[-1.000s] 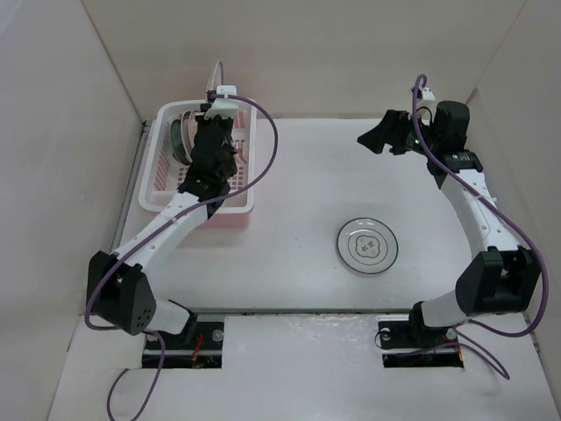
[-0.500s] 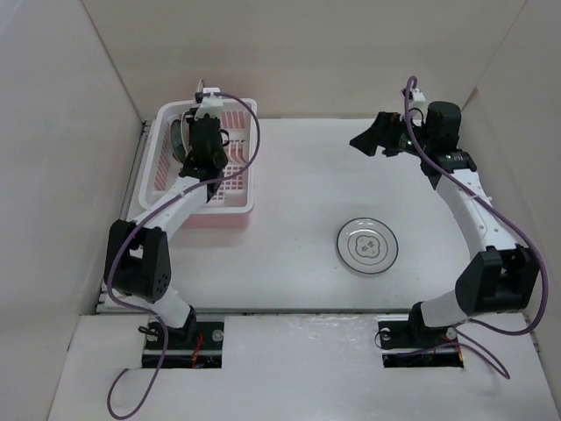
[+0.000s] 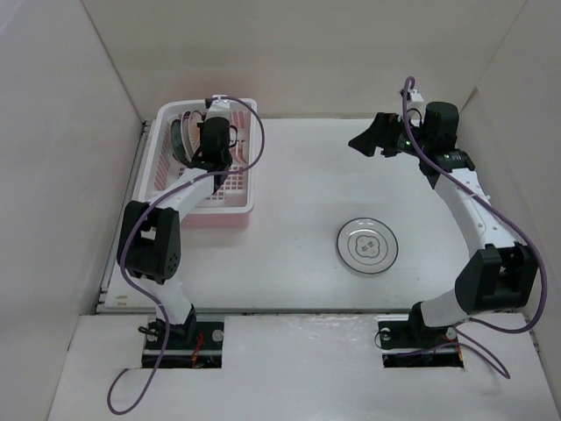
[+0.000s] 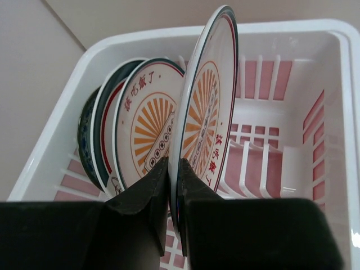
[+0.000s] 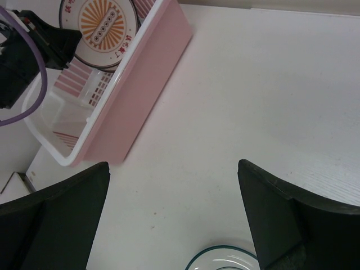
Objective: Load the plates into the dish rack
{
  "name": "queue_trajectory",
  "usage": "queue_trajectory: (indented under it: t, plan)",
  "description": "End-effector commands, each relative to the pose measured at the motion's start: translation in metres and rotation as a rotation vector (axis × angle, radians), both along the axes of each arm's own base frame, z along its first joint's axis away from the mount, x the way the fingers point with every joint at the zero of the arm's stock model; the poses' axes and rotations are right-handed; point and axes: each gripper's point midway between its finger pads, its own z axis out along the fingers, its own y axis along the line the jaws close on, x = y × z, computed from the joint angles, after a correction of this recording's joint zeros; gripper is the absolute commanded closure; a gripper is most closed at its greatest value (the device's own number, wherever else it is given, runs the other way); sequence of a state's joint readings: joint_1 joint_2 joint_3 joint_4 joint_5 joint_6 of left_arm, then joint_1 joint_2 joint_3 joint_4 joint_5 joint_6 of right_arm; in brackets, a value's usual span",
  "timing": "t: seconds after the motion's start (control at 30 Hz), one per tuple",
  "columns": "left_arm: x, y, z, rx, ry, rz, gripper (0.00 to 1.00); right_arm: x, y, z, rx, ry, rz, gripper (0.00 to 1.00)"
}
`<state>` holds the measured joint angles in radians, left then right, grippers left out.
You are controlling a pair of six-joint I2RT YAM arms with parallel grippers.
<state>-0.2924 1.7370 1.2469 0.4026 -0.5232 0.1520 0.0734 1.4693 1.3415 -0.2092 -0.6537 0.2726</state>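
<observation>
The left gripper lowers the held orange sunburst plate [image 4: 205, 112] into the dish rack's wires beside the other sunburst plate next, as the held plate still sits higher.
The pink dish rack [image 3: 230, 209] stands at the far left. My left gripper [image 3: 213, 139] is inside it, shut on the lower rim of an orange sunburst plate [image 4: 205, 112], held upright on edge. To its left stand the other sunburst plate [image 4: 149, 118], a white plate with a teal rim [image 4: 107, 129] and a dark green plate [image 4: 84, 138]. A white plate with a grey pattern [image 3: 368, 245] lies flat on the table. My right gripper [image 3: 365, 140] hovers open and empty, far behind that plate; its rim shows in the right wrist view [image 5: 225, 260].
The rack's right half [image 4: 270, 169] has free white tines. The rack's pink side wall [image 5: 140, 73] and my left arm [image 5: 25, 56] show in the right wrist view. Pale walls close in the table on the left, back and right.
My left gripper has moved down into the rack with the sunburst plate, and its elbow has swung in. My right gripper has shifted slightly left.
</observation>
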Motion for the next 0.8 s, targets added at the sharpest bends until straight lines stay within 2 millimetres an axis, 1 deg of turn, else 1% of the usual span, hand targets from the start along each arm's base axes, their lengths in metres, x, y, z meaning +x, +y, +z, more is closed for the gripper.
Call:
queue_trajectory:
  t: [0.0, 0.1, 0.2, 0.23, 0.27, 0.43, 0.47, 0.5, 0.53, 0.57, 0.6, 0.67, 0.7, 0.73, 0.77]
  plan:
    - [0.006, 0.003, 0.041, -0.063, -0.122, 0.027, 1.0, 0.001, 0.004, 0.007, -0.002, -0.039, 0.014, 0.0]
    - [0.005, 0.005, 0.029, -0.045, -0.101, 0.034, 1.0, 0.0, 0.005, 0.007, -0.006, -0.045, 0.025, 0.0]
    - [0.005, 0.007, 0.032, -0.046, -0.112, 0.048, 1.0, 0.0, 0.005, 0.007, -0.006, -0.045, 0.025, 0.0]
    - [0.004, 0.007, 0.027, -0.043, -0.103, 0.048, 1.0, 0.0, 0.005, 0.007, -0.006, -0.045, 0.025, 0.0]
    - [0.004, 0.009, 0.03, -0.037, -0.114, 0.056, 1.0, 0.0, 0.005, 0.007, -0.006, -0.045, 0.025, 0.0]
    - [0.002, 0.012, 0.029, -0.027, -0.113, 0.07, 1.0, -0.001, 0.006, 0.008, -0.003, -0.045, 0.034, 0.0]
    - [0.004, 0.009, 0.024, -0.026, -0.104, 0.058, 1.0, -0.001, 0.006, 0.008, -0.003, -0.045, 0.034, 0.0]
    - [0.004, 0.009, 0.024, -0.026, -0.104, 0.058, 1.0, -0.001, 0.006, 0.008, -0.003, -0.045, 0.034, 0.0]
    - [0.005, 0.009, 0.017, -0.028, -0.088, 0.059, 1.0, -0.001, 0.006, 0.008, -0.003, -0.045, 0.034, 0.0]
    - [0.005, 0.009, 0.017, -0.028, -0.088, 0.059, 1.0, -0.001, 0.006, 0.008, -0.003, -0.045, 0.034, 0.0]
    - [0.005, 0.009, 0.011, -0.023, -0.071, 0.059, 1.0, -0.001, 0.006, 0.008, -0.003, -0.045, 0.034, 0.0]
    - [0.005, 0.008, 0.011, -0.033, -0.074, 0.061, 1.0, -0.001, 0.006, 0.008, -0.003, -0.045, 0.034, 0.0]
    - [0.006, 0.008, 0.006, -0.03, -0.065, 0.061, 1.0, -0.003, 0.006, 0.011, -0.002, -0.054, 0.034, 0.0]
    - [0.007, 0.008, 0.006, -0.03, -0.065, 0.061, 1.0, -0.003, 0.006, 0.011, -0.002, -0.054, 0.034, 0.0]
    - [0.008, 0.008, 0.001, -0.026, -0.055, 0.061, 1.0, -0.003, 0.006, 0.011, -0.002, -0.054, 0.034, 0.0]
